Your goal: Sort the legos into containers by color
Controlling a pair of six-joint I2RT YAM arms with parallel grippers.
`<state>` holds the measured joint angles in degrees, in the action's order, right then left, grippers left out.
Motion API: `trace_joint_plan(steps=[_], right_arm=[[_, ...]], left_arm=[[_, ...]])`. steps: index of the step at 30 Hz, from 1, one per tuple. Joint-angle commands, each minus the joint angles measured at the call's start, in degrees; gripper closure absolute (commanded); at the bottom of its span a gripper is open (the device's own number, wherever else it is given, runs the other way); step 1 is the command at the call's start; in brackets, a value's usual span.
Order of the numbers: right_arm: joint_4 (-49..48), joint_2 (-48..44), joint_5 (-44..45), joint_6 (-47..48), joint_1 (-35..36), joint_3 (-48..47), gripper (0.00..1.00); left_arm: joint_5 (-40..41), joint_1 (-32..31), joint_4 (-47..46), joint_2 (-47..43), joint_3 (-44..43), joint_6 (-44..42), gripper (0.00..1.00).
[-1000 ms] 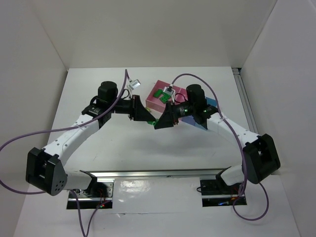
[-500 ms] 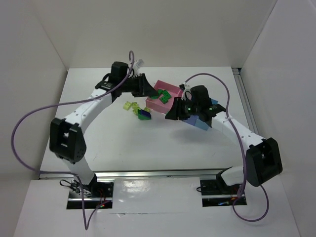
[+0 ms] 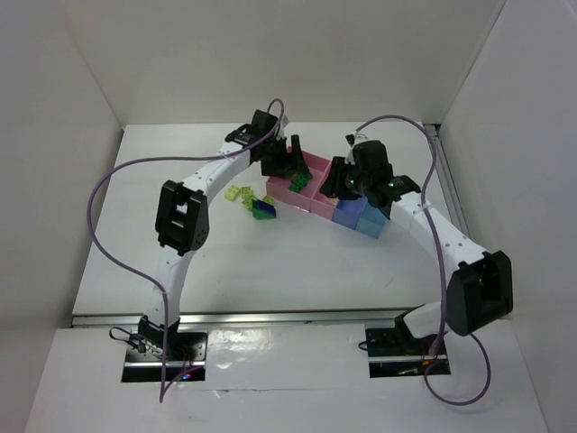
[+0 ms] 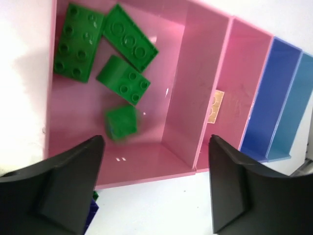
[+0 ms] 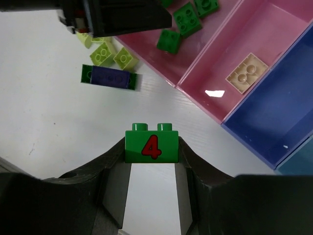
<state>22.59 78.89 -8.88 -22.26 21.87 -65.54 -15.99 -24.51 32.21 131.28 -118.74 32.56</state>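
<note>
I will carry the green lego outward with my right gripper, over the far part of the large pink container, and let go of it there, because green legos lie inside.
My left gripper (image 4: pixel 155 147) hangs open over the large pink container (image 4: pixel 190 83), with nothing between its jaws. Several green legos (image 4: pixel 122 78) lie in that container; one (image 4: pixel 121 123) is blurred just below the jaws. A tan lego (image 4: pixel 214 105) lies in the narrower pink compartment. My right gripper (image 5: pixel 151 152) is shut on a green lego with a red "4" (image 5: pixel 151 146), held above the table near the containers' front edge. On the table lie yellow-green legos (image 5: pixel 110 54) and a dark blue lego on green (image 5: pixel 110 77). From above, both grippers (image 3: pixel 296 167) (image 3: pixel 335 183) hover at the pink container (image 3: pixel 317 200).
A periwinkle-blue container (image 3: pixel 347 213) and a light-blue one (image 3: pixel 371 222) adjoin the pink ones on the right. The left arm arches over the loose legos (image 3: pixel 252 202). White walls enclose the table on three sides.
My left arm swung from the table's middle to the pink container and its jaws opened, dropping a green lego in. The right gripper moved back toward the containers, still gripping its lego.
</note>
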Motion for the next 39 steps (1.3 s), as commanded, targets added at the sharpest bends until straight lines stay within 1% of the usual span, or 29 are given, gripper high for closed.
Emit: trace_joint_plan(steps=[1, 2, 3, 4, 5, 6, 8, 9, 10, 13, 15, 16, 17, 19, 20, 21, 22, 24, 25, 27, 28, 29, 31, 33, 35, 38, 39], right_arm=[[-1.3, 4.2, 1.8, 0.1, -0.2, -4.1, 0.79], [-2.2, 6.7, 1.1, 0.1, -0.2, -5.6, 0.76], [-2.2, 8.4, 1.1, -0.4, -0.2, -7.1, 0.76], [-2.2, 10.1, 1.1, -0.4, -0.2, -9.1, 0.76], [-1.2, 14.1, 1.1, -0.4, -0.2, -14.0, 0.76], [0.0, 15.9, 1.1, 0.1, -0.2, -16.4, 0.76], [0.6, 20.4, 1.7, 0.1, -0.2, -19.8, 0.76], [0.6, 21.8, 2.3, 0.1, -0.2, -22.3, 0.75], [0.0, 23.3, 2.8, 0.1, -0.2, -23.7, 0.75], [0.0, 30.2, 3.7, 0.1, -0.2, -28.8, 0.75], [0.0, 34.6, 4.2, 0.1, -0.2, -31.3, 0.59], [0.0, 36.0, 4.9, 0.6, -0.2, -33.8, 0.46], [0.9, 37.3, 4.9, 0.6, -0.2, -35.5, 0.32], [2.5, 40.0, 3.6, 1.4, -0.2, -40.4, 0.20], [4.0, 40.0, 3.6, 2.0, -0.2, -41.8, 0.13], [4.8, 40.0, 3.6, 2.7, -0.2, -43.1, 0.10], [5.4, 40.0, 4.2, 2.7, -0.2, -43.8, 0.09], [5.4, 37.0, 5.5, 3.2, -0.2, -43.8, 0.09], [5.4, 35.6, 5.5, 3.2, -0.2, -41.5, 0.13], [2.8, 32.4, 5.5, 3.2, -0.2, -37.8, 0.18], [1.9, 29.0, 5.5, 3.2, -0.2, -33.6, 0.21], [0.4, 27.5, 5.5, 3.2, -0.2, -31.6, 0.23], [0.4, 24.0, 5.5, 3.2, -0.2, -28.8, 0.23], [1.0, 22.6, 6.0, 3.2, -0.2, -26.1, 0.24], [1.6, 21.6, 6.5, 3.7, -0.2, -24.4, 0.24], [1.6, 19.5, 6.5, 3.7, -0.8, -21.8, 0.24], [1.6, 19.5, 6.5, 3.7, -0.8, -21.8, 0.24]], left_arm=[[1.0, 0.1, 2.6, 0.5, -5.0, -2.1, 0.08], [0.3, 0.1, 3.1, 0.5, -5.0, -2.6, 0.04], [1.0, 0.1, 3.1, -0.1, -4.5, -3.6, 0.01], [2.3, 0.1, 4.0, -1.0, -4.0, -5.6, 0.01], [3.8, 0.1, 4.6, -3.3, -2.1, -6.5, 0.01], [5.8, 0.9, 4.6, -4.9, -0.5, -7.3, 0.01], [7.4, 3.0, 4.6, -8.3, 3.1, -9.2, 0.05], [8.6, 3.8, 4.6, -11.7, 6.9, -9.2, 0.07], [9.3, 4.5, 4.6, -13.4, 8.9, -9.2, 0.08], [10.8, 6.9, 4.6, -19.1, 16.7, -8.0, 0.08], [10.8, 8.6, 4.6, -21.3, 20.5, -5.5, 0.07], [11.3, 8.6, 4.6, -22.2, 23.9, -4.5, 0.07], [11.3, 9.3, 4.6, -23.5, 25.4, -2.7, 0.06], [12.3, 10.1, 4.6, -24.1, 28.9, -2.1, 0.06], [13.6, 10.1, 4.6, -24.1, 28.9, -2.1, 0.06], [14.7, 10.1, 5.3, -24.1, 29.5, -2.1, 0.06], [17.5, 10.1, 5.9, -24.1, 29.5, -1.4, 0.06], [19.6, 10.1, 6.6, -22.2, 27.8, -0.8, 0.07], [21.6, 10.1, 6.6, -21.7, 27.8, -0.3, 0.11], [23.8, 10.1, 6.6, -20.6, 27.2, 0.4, 0.13], [24.9, 10.1, 6.6, -19.2, 25.8, 0.9, 0.13], [26.9, 10.1, 6.6, -18.4, 25.1, 0.9, 0.14], [28.7, 10.1, 7.2, -16.9, 23.0, 0.9, 0.15], [31.6, 10.1, 7.2, -14.7, 21.7, 0.9, 0.17], [32.9, 10.1, 7.2, -13.1, 19.9, -0.6, 0.19], [33.0, 10.1, 7.2, -10.1, 18.6, -3.9, 0.19], [31.6, 10.1, 7.2, -9.4, 17.8, -5.5, 0.19]])
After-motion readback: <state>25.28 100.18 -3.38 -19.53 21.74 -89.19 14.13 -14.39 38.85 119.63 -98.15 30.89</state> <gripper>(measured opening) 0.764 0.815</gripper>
